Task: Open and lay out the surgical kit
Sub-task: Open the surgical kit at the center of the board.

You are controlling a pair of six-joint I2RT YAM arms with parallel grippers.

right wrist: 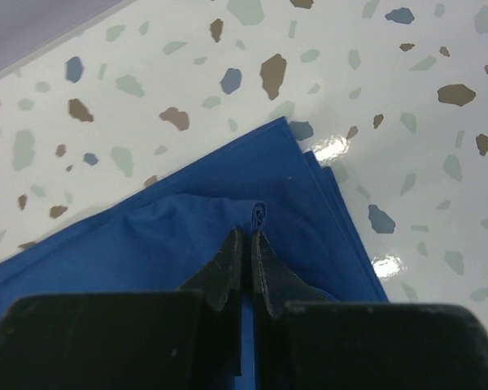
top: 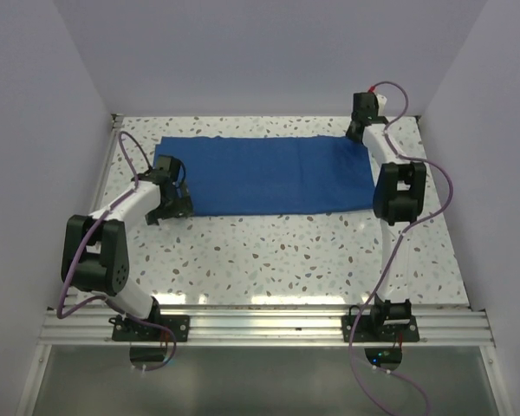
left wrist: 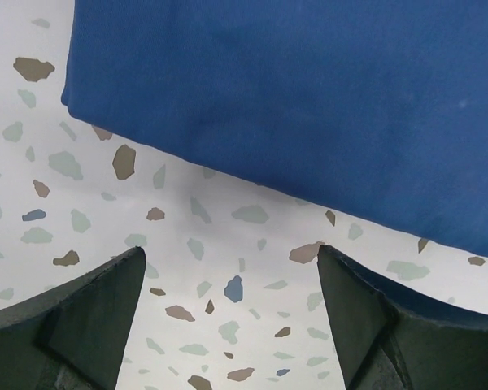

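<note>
The pinched fold goes up and back across the wrap (top: 264, 176) in my right gripper next, for release over the bare near tabletop, since that lies back from the gripper.
The royal-blue cloth wrap (top: 264, 176) lies folded in a long flat rectangle across the far half of the table. My left gripper (top: 175, 206) is open and empty at the wrap's near left corner; in the left wrist view its fingers (left wrist: 106, 309) straddle bare table just short of the cloth edge (left wrist: 228, 97). My right gripper (top: 357, 134) is at the wrap's far right corner, shut on a pinched fold of the blue cloth (right wrist: 259, 213), with several layered edges showing beside it. The steel tray and instruments are hidden or out of view.
The speckled terrazzo table (top: 277, 256) has a metal rail (top: 269, 325) along its near edge. Grey walls close the table in at the back and both sides; the right gripper is close to the back wall (right wrist: 32, 24).
</note>
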